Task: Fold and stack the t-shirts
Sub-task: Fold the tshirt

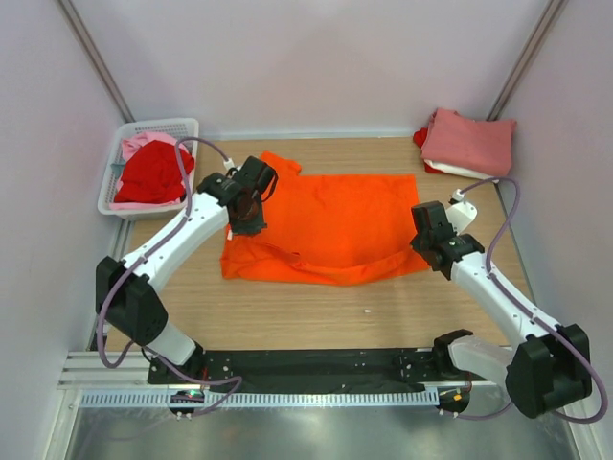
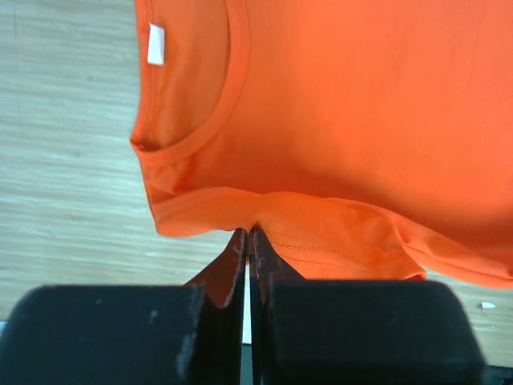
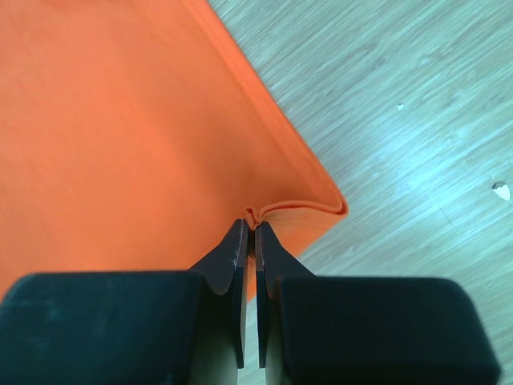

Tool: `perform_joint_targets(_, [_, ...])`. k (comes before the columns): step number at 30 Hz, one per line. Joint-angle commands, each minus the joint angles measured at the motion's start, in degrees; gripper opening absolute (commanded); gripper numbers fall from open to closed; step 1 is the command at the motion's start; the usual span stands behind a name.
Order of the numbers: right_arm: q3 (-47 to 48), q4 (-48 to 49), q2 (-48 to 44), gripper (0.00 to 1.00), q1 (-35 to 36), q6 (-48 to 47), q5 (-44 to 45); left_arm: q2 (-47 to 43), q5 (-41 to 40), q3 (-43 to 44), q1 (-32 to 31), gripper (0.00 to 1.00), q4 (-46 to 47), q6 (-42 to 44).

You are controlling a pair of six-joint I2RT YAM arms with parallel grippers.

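Observation:
The near fold is only a narrow piece of the shirt, so my right gripper will next carry the pinched hem [image 3: 296,210] outward over the shirt toward its far corner, then open.
A bright orange t-shirt [image 1: 330,225] lies spread across the middle of the table, its near edge folded up. My left gripper [image 1: 245,219] is shut on the shirt's left edge by the sleeve; in the left wrist view [image 2: 249,233] the fingertips pinch a fold below the neckline and the white neck label [image 2: 156,44]. My right gripper [image 1: 428,245] is shut on the shirt's right corner; the right wrist view [image 3: 254,224] shows the pinched hem [image 3: 296,210] lifted a little off the wood.
A white mesh basket [image 1: 182,126] at the back left holds a red shirt [image 1: 153,174] and a pale pink one [image 1: 141,144]. A folded salmon-pink shirt [image 1: 469,142] tops a stack at the back right corner. Walls close in on three sides.

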Motion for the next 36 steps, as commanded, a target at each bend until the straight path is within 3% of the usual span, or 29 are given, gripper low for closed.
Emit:
perform_joint_targets(1, [3.1, 4.4, 2.6, 0.01, -1.9, -2.3, 0.5, 2.0, 0.1, 4.5, 1.9, 0.00, -0.8, 4.7])
perform_joint_targets(8, [4.4, 7.6, 7.8, 0.01, -4.7, -3.1, -1.7, 11.7, -0.2, 12.6, 3.5, 0.00, -3.5, 7.5])
perform_joint_targets(36, [7.3, 15.8, 23.8, 0.02, -11.6, -4.4, -9.6, 27.7, -3.8, 26.3, 8.2, 0.03, -5.6, 12.0])
